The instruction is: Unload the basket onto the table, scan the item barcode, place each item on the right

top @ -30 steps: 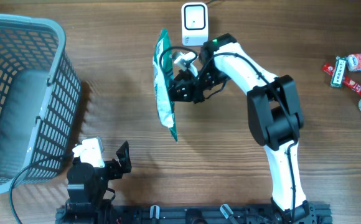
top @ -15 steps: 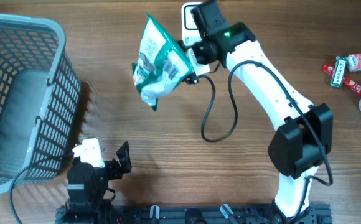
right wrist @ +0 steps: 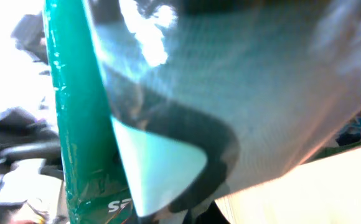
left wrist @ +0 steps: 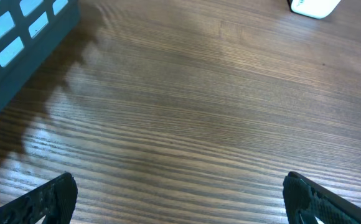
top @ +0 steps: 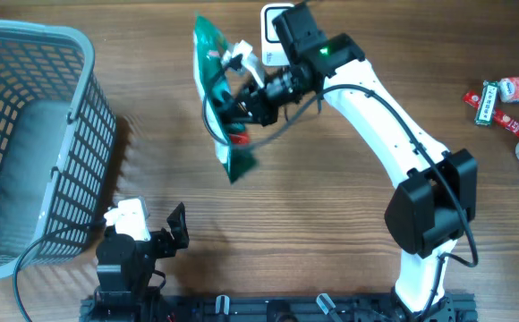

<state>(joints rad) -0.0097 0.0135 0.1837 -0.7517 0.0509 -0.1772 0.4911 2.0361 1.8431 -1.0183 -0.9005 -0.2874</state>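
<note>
My right gripper will turn and go down to let go of the bag (top: pixel 208 63) on bare wood, because the bare wood is below the gripper, to its right in the overhead view.
The item, a green and white snack bag (top: pixel 208 63), hangs in the air over the back middle of the table, turned nearly edge-on to the overhead camera. My right gripper (top: pixel 238 104) is shut on the bag's side. The white barcode scanner (top: pixel 271 34) stands just right of the bag, partly hidden under the right arm. In the right wrist view the bag (right wrist: pixel 75 124) fills the frame, blurred, and hides the fingers. My left gripper (top: pixel 177 228) rests at the front left, open and holding nothing, its fingers (left wrist: pixel 50 199) wide apart over bare wood.
A grey slatted basket (top: pixel 80 116) fills the left side; its corner (left wrist: pixel 18 37) shows in the left wrist view. Several small packets and a bottle (top: pixel 501 98) lie at the far right edge. The scanner's edge (left wrist: pixel 314 6) shows top right in the left wrist view.
The right wrist has rolled, turning the bag from face-up to nearly edge-on, and has raised it slightly beside the scanner. The left arm has not moved.
</note>
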